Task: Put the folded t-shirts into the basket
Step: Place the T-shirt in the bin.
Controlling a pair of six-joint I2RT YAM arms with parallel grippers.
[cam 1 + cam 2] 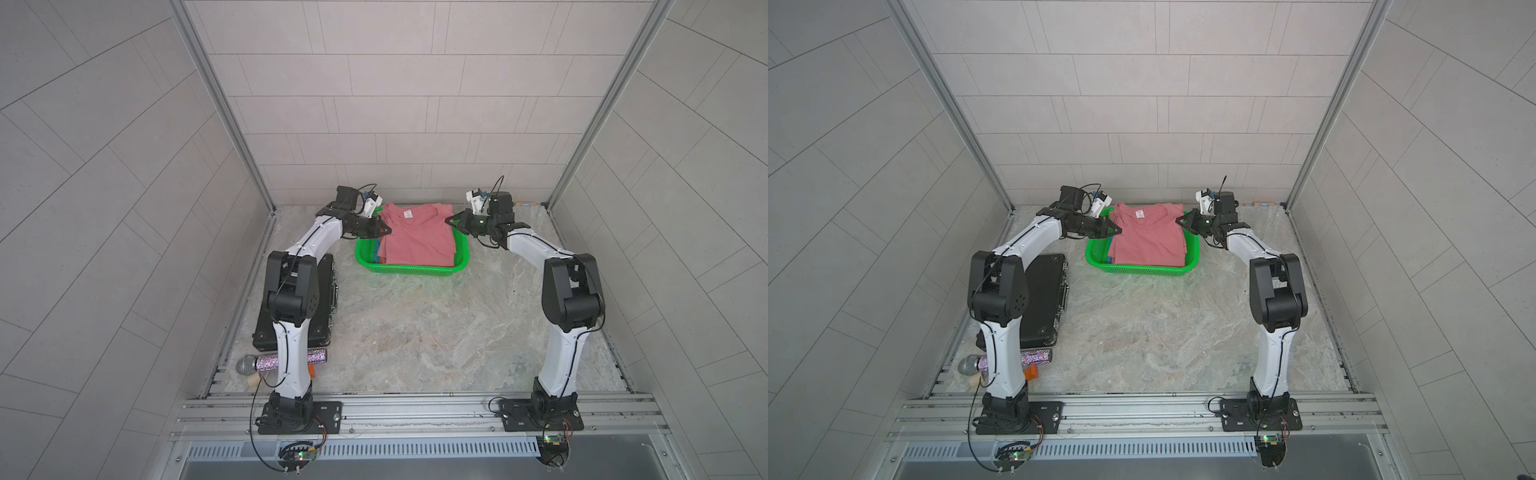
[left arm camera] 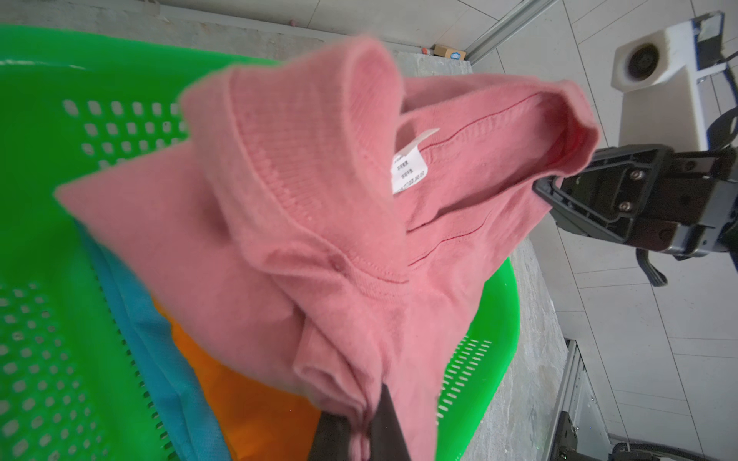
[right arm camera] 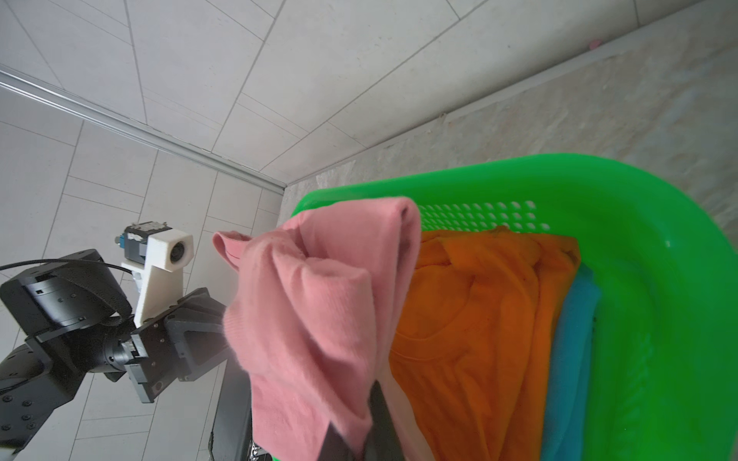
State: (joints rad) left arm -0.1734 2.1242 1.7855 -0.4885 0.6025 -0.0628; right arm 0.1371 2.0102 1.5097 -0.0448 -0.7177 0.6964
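I will lower the pink fabric (image 2: 319,223) in my left gripper onto the orange t-shirt (image 2: 255,407) next and release it there, because that shirt is below my gripper in the green basket.
The dusty pink t-shirt (image 1: 415,239) (image 1: 1148,241) is stretched over the green basket (image 1: 407,272) (image 1: 1142,270), held at its two far corners near the collar. My left gripper (image 1: 388,229) (image 2: 365,419) is shut on the pink fabric (image 2: 319,223) at the basket's left side. On the right side, my right gripper (image 1: 448,220) (image 3: 359,423) is also shut on the pink cloth (image 3: 311,311). Under it inside the basket lie the orange t-shirt (image 3: 479,339) (image 2: 255,407) and the blue t-shirt (image 3: 571,359) (image 2: 159,359).
A black flat case (image 1: 328,299) lies under my left arm at the table's left. A glittery microphone (image 1: 249,365) and a small orange piece (image 1: 1030,372) sit near the front left corner. A small box (image 1: 523,204) rests at the back right wall.
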